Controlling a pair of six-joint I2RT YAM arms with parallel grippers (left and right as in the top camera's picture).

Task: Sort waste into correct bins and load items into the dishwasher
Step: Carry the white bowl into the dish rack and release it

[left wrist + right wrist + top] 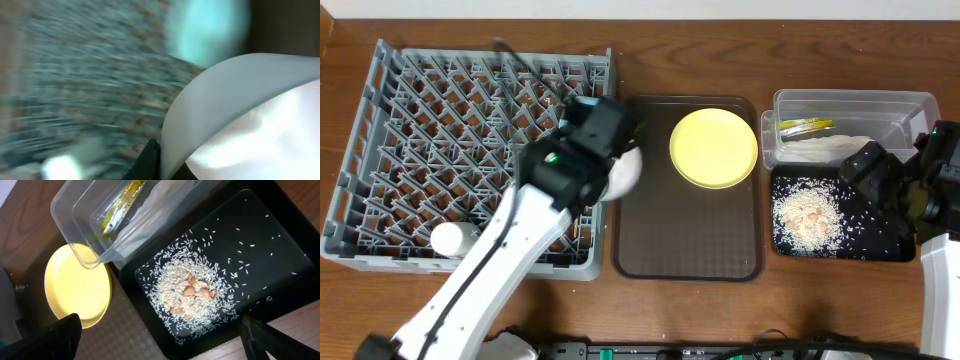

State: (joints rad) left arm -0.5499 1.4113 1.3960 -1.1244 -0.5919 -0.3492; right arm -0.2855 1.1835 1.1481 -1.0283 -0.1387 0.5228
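The left gripper swings over the rack's bare wires [150, 94] beside the turquoise dish next, lowers there and lets go, because the bowl [250, 110] still overhangs the rack's edge.
My left gripper [612, 150] is shut on the rim of the small pale pink bowl [624, 172] and holds it over the right edge of the grey dish rack [380, 150]. The left wrist view is blurred; it shows the bowl [250, 110] pinched at my fingertips [161, 167]. The yellow plate [713, 147] lies on the brown serving tray [690, 240]. The clear tub [910, 105] holds the green-and-yellow wrapper [805, 126] and white napkin [830, 148]. The rice scraps [807, 217] lie in the black tray [880, 245]. My right gripper [873, 172] is open and empty above it. I cannot make out the chopsticks.
A small pale round object [455, 238] sits in the rack's front row. In the right wrist view my open fingers [162, 340] straddle the black tray's near corner [200, 345], with the plate [75, 287] to the left and the tub [75, 215] beyond.
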